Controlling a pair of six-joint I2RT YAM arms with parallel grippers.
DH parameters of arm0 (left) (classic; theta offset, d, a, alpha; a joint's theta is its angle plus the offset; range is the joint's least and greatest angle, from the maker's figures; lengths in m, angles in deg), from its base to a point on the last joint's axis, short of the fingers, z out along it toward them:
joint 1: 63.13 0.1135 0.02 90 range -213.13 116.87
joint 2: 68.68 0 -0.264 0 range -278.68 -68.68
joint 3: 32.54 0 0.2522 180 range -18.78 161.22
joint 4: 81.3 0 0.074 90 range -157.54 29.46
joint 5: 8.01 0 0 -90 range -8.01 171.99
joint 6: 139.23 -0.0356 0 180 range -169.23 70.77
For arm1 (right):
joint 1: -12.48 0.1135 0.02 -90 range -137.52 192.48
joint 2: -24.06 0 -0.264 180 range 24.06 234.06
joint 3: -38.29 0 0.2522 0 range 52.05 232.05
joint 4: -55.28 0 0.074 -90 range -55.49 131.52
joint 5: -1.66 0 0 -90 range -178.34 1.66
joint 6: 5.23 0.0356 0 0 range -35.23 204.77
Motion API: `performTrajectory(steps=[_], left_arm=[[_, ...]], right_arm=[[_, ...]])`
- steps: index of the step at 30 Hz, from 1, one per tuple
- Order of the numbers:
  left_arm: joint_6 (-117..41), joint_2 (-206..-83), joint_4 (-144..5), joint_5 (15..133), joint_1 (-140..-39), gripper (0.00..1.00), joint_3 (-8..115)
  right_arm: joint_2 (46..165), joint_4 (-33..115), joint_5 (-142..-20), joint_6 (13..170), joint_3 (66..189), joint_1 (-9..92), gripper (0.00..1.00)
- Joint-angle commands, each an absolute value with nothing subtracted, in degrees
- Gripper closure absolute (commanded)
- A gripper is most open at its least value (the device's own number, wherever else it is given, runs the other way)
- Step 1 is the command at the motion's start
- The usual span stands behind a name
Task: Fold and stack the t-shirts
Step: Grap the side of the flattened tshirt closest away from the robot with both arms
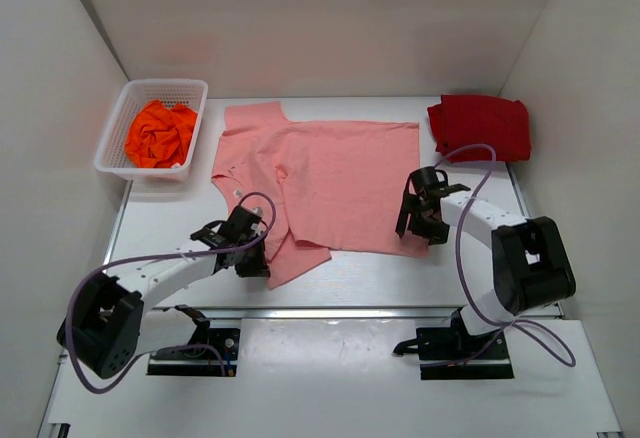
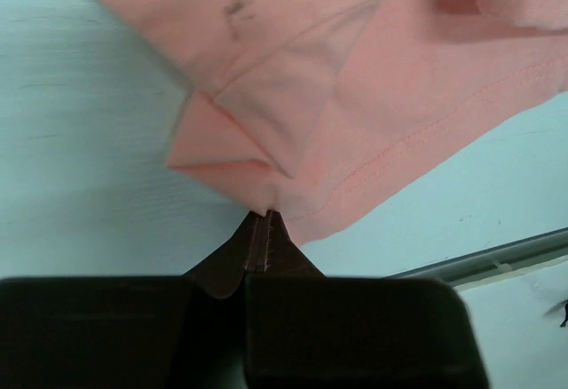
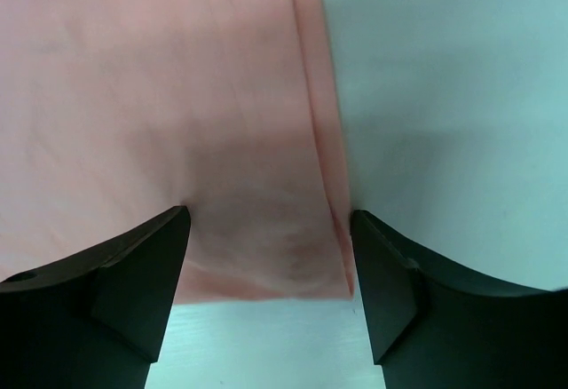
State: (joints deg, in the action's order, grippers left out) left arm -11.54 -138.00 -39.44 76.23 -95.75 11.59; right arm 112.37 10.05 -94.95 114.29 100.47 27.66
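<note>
Next, my right gripper eases back and closes on the salmon-pink t-shirt's near hem corner (image 3: 342, 288), as that lies just back from its open fingers.
The salmon-pink t-shirt (image 1: 330, 173) lies spread on the table, its left side bunched. My left gripper (image 1: 252, 248) is shut on the shirt's near-left folded edge (image 2: 266, 185). My right gripper (image 1: 420, 220) is open over the shirt's near-right corner (image 3: 266, 229), one finger on each side of it. The dark red t-shirt (image 1: 482, 124) lies folded at the back right. The bright orange t-shirt (image 1: 160, 133) sits crumpled in the white basket (image 1: 112, 156).
White walls close in the table on the left, back and right. A metal strip (image 2: 497, 256) runs along the table's near edge, in front of both arm bases.
</note>
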Motion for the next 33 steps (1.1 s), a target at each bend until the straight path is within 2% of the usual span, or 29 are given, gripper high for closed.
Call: performTrajectory(steps=[1,6,7,11,12,13,14,20,29,33], left_arm=[[-13.81,-133.56,-34.5,77.69,-94.6,1.0,10.84],[-14.08,-127.32,-31.24,76.98,-93.63,1.0,10.14],[-13.38,-126.35,-31.06,76.63,-93.63,1.0,9.96],[-13.11,-124.15,-31.15,75.14,-92.4,1.0,8.64],[-13.46,-124.06,-30.89,75.4,-92.31,1.0,8.03],[-13.63,-123.62,-30.28,75.57,-92.4,1.0,8.63],[-13.29,-123.79,-29.58,75.58,-92.66,1.0,9.34],[-16.96,-120.11,-19.31,75.57,-89.5,1.0,15.66],[-18.03,-113.96,-9.1,74.52,-86.16,1.0,20.5],[-18.9,-113.86,-6.72,76.79,-84.32,1.0,26.56]], right_arm=[[109.85,4.08,-96.68,119.83,96.27,27.95,0.28],[105.36,2.84,-96.77,119.75,92.58,25.75,0.27],[104.57,3.63,-95.47,119.75,91.35,25.31,0.23],[104.56,7.32,-92.21,118.26,88.87,24.26,0.24],[105.09,7.5,-91.59,118.08,89.14,24.17,0.36],[105.88,7.41,-90.89,117.64,89.84,24.25,0.65],[106.49,6.63,-89.84,117.29,90.54,24.08,0.99],[102.3,0.57,-89.48,115.45,93.97,23.03,1.0],[94.64,-10.5,-87.72,109.65,96.86,14.42,1.0],[91.83,-12.09,-85.17,106.13,98.01,7.04,1.0]])
